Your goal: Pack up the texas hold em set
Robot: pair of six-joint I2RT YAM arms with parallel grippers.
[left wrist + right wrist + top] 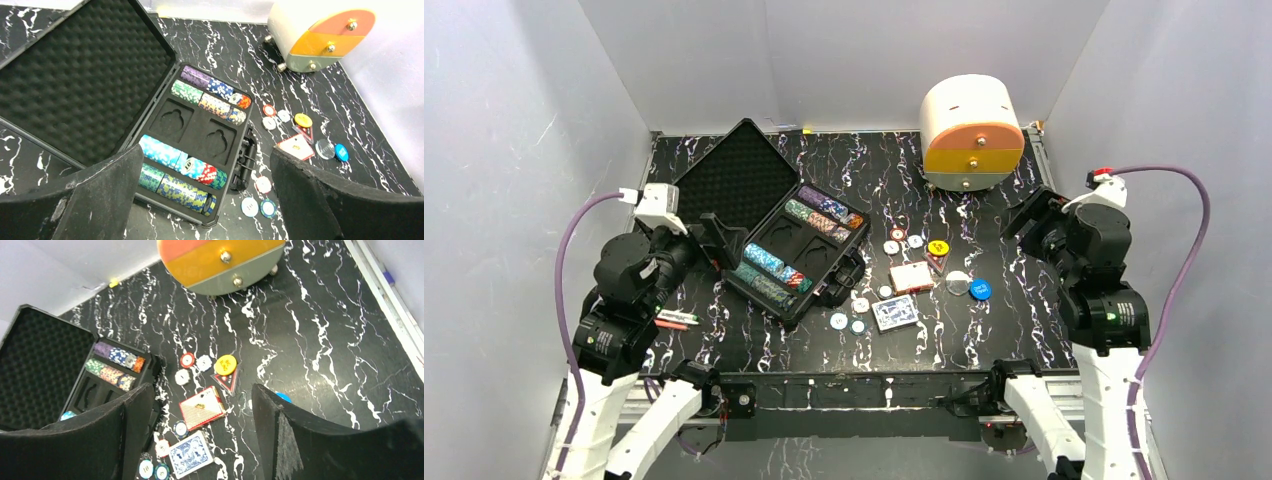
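The robot's right gripper should next swing over, turn and come down astride the long sides of the unpacked red deck [912, 277] [202, 407], which lies below the gripper, to its left in the top view.
The texas hold em set's black case [799, 243] lies open left of centre, its foam-lined lid [736, 178] leaning back. Rows of coloured chips [182, 165] fill both ends, and the two wells [192, 127] between them are empty. On the table to its right lie a red deck [911, 276], a blue deck [895, 312], a yellow disc [938, 246], a blue disc [980, 290] and several loose chips [861, 305]. My left gripper [709, 240] hangs open over the case's near-left edge, holding nothing. My right gripper [1029, 215] is open and empty, raised to the right of the discs.
A white-and-orange rounded drawer box [971, 132] stands at the back right. Red and green pens [676, 320] lie by the left arm. White walls close in the table on three sides, and a metal rail [854, 385] runs along the near edge.
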